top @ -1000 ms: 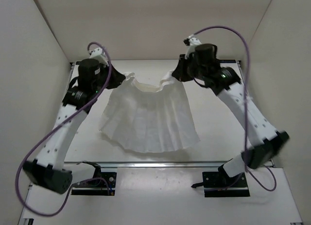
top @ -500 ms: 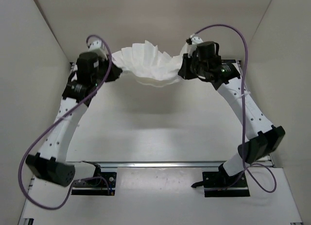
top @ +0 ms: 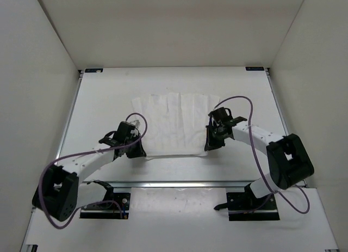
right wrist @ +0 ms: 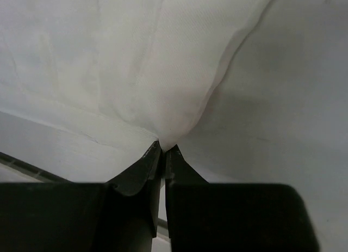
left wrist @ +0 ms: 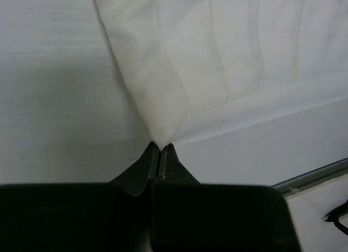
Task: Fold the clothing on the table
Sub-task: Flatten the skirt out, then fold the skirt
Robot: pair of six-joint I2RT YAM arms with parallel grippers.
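Note:
I should first lift the clothing's near corner with my left gripper, then go away from my base and down, toward the clothing's far edge (top: 137, 99).
The clothing (top: 174, 121) is a thin white creased piece spread flat on the table (top: 244, 99), its near edge close to the front rail. My left gripper (top: 142, 152) is shut on the clothing's near left corner (left wrist: 163, 133), its black fingertips (left wrist: 150, 154) pinching the fabric low against the table. Over at the near right corner (right wrist: 168, 133), my right gripper (top: 209, 146) is likewise shut on the clothing, with the cloth (right wrist: 136, 61) fanning out beyond its tips. Both arms are drawn back toward their bases.
A metal rail (top: 179, 182) runs along the table's near edge just behind both grippers, and shows in the left wrist view as a rail (left wrist: 315, 176). White walls enclose the left, back and right sides. Purple cables (top: 255, 132) loop off each arm.
Both grippers swung from high at the back of the table down to its near side, carrying the clothing. It went from hanging bunched between them to lying spread flat.

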